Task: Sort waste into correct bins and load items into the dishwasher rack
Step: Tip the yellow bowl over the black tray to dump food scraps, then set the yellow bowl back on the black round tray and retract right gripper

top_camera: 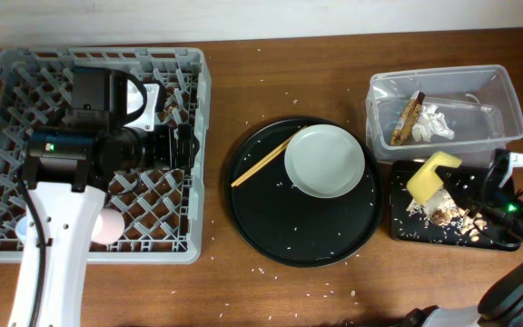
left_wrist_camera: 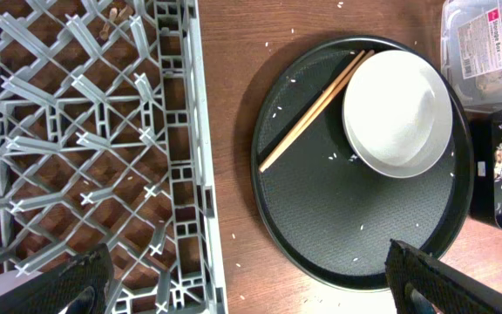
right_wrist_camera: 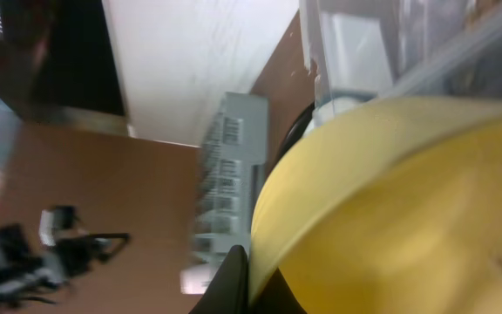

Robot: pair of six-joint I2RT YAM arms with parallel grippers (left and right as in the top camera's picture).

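Observation:
My right gripper will swing left in the overhead view over the round tray's empty near part, turn the bowl upright, lower and release it.
My right gripper (top_camera: pixel 468 184) is shut on the rim of the small yellow bowl (top_camera: pixel 431 174) and holds it tilted over the shallow black tray (top_camera: pixel 398 227), where brownish-tan food scraps (top_camera: pixel 448 218) lie. In the right wrist view the bowl (right_wrist_camera: pixel 408 209) fills the lower right of the frame, with one finger (right_wrist_camera: pixel 234 279) on its rim. My left gripper (top_camera: pixel 187 145) is open and empty over the right side of the grey dishwasher rack (top_camera: pixel 198 91); its fingers (left_wrist_camera: pixel 251 288) straddle the rack wall (left_wrist_camera: pixel 181 174). The pale plate (top_camera: pixel 324 161) and wooden chopsticks (top_camera: pixel 261 162) lie on the round black tray. The clear tub (top_camera: pixel 507 91) holds the wrapper (top_camera: pixel 409 118) and tissue (top_camera: pixel 439 123).
The large round black tray (top_camera: pixel 280 236) sits mid-table between the rack and the bins. A pink cup (top_camera: pixel 107 225) stands in the rack's front part. White rice grains are scattered on the round tray and the wooden table. My left arm covers the rack's middle.

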